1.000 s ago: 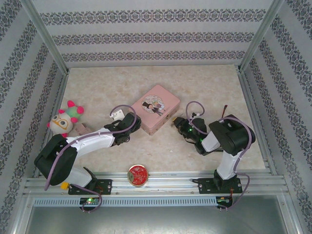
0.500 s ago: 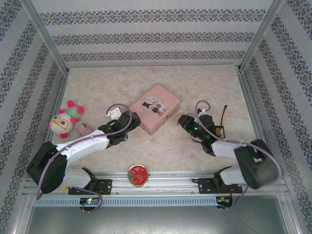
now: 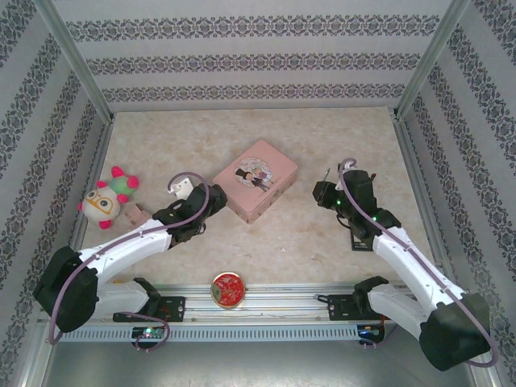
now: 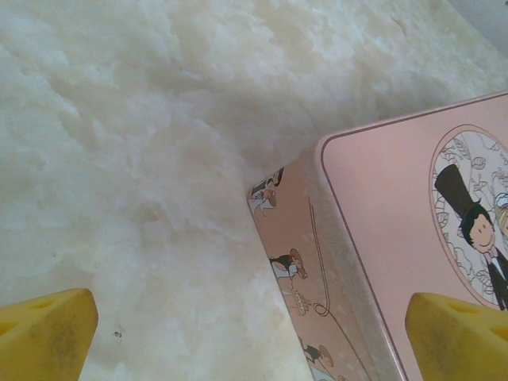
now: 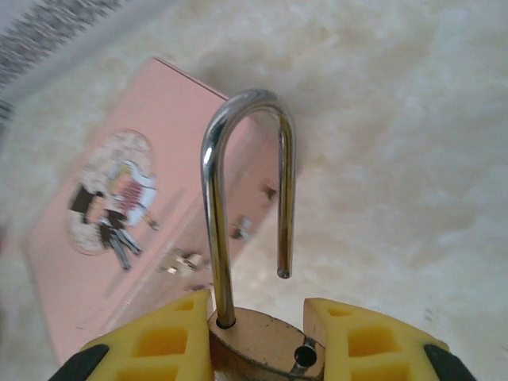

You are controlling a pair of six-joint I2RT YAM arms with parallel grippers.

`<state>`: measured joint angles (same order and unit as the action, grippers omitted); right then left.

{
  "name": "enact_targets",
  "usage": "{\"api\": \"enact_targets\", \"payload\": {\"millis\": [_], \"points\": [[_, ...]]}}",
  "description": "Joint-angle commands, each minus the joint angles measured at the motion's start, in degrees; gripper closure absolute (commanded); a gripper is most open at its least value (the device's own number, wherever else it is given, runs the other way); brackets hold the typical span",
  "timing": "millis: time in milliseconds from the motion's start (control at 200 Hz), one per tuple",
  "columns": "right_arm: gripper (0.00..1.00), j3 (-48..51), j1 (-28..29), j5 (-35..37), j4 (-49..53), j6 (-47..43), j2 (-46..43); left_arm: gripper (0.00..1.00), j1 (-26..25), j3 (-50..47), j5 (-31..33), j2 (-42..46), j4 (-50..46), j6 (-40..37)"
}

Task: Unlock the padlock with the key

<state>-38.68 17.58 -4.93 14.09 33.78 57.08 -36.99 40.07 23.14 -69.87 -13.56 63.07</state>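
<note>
Next, my right gripper turns and lowers the padlock [image 5: 266,357] onto the bare tabletop beside the pink tin box to release it there. The padlock's shackle already stands open.
My right gripper [image 5: 258,343] is shut on the brass body of the padlock [image 5: 266,357], yellow fingers on either side. Its silvery shackle [image 5: 213,182] stands up and is open, the free end hanging clear of the body. From above, the right gripper [image 3: 324,193] is to the right of the pink tin box [image 3: 256,179], apart from it. My left gripper [image 3: 214,198] is open at the tin's near left corner, its yellow fingertips [image 4: 48,337] wide apart with nothing between them but the table and the tin's side [image 4: 305,262]. The key is hidden.
A plush toy [image 3: 106,199] lies at the left wall with a small brown object [image 3: 133,214] beside it. A round red-gold tin [image 3: 228,289] sits at the near edge between the arm bases. Patterned walls and metal posts enclose the table.
The right arm has stretched out and swung right, carrying the padlock away from the tin's right corner. The left gripper has opened wider and drawn back slightly from the tin.
</note>
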Motion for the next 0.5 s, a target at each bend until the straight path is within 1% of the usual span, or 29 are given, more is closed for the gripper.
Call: {"api": "enact_targets", "payload": {"millis": [0,100,205,320,400,495], "points": [[1.00,-5.64,-0.86,4.18,13.63,-8.55,3.80,0.01,0.95,-0.27,0.75,2.08,-2.52,-0.92],[1.00,-10.59,-1.57,6.65,19.52,-12.24,9.07,0.01,0.96,-0.26,0.06,3.51,-2.69,-1.28],[1.00,-15.10,-2.36,7.59,23.79,-15.87,15.12,0.01,0.96,-0.17,-0.20,4.80,-3.22,-1.58],[1.00,-19.16,-2.67,9.29,26.95,-18.66,21.17,0.01,0.91,0.00,-0.02,5.67,-4.31,-2.07],[0.96,-21.64,-3.43,11.20,28.75,-19.58,25.19,0.01,0.96,0.05,0.07,6.00,-4.88,-2.24],[0.96,-23.61,-4.61,12.34,29.51,-20.64,28.86,0.01,0.91,-0.04,-0.06,6.23,-5.24,-2.50]]}}
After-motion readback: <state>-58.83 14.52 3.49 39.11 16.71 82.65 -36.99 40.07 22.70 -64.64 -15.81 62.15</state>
